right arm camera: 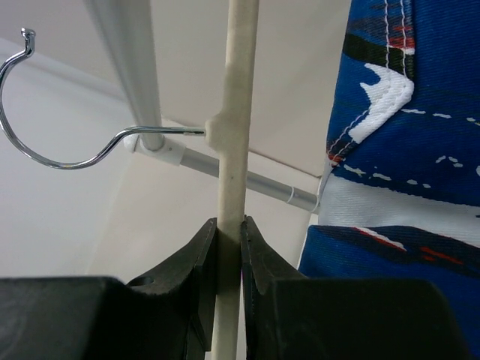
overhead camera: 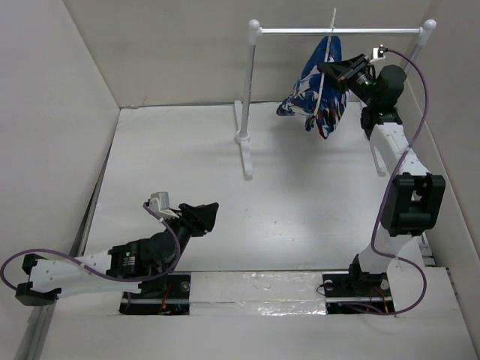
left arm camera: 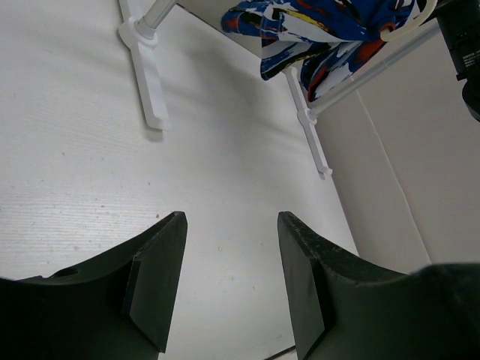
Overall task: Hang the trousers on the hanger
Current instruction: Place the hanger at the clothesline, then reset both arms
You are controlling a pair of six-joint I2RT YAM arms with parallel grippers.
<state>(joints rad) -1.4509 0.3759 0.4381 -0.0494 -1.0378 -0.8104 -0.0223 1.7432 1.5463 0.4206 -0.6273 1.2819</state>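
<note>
I need to move my right gripper slightly outward next, bring the hanger's metal hook [right arm camera: 45, 150] onto the white bar and let go of the hanger's arm, because the bar is outward of my gripper.
The blue patterned trousers [overhead camera: 309, 94] hang draped over the cream hanger [overhead camera: 325, 64], up by the white rail [overhead camera: 337, 31] at the back right. My right gripper [overhead camera: 335, 73] is shut on the hanger's thin arm [right arm camera: 236, 112]; in the right wrist view its jaws [right arm camera: 229, 225] pinch that arm, with the trousers [right arm camera: 405, 150] just to the right. The metal hook [right arm camera: 45, 150] sticks out to the left, beside the rail [right arm camera: 127, 60]; whether it touches the rail I cannot tell. My left gripper [overhead camera: 210, 214] hovers well above the table, open and holding nothing [left arm camera: 231, 217].
The two-post rail stand has one foot near the table's middle [overhead camera: 245, 154] and another [left arm camera: 315, 142] at the right, close to the side wall [overhead camera: 450, 112]. White walls close in the table on three sides. The right arm's cable [overhead camera: 420, 82] loops beside the rail.
</note>
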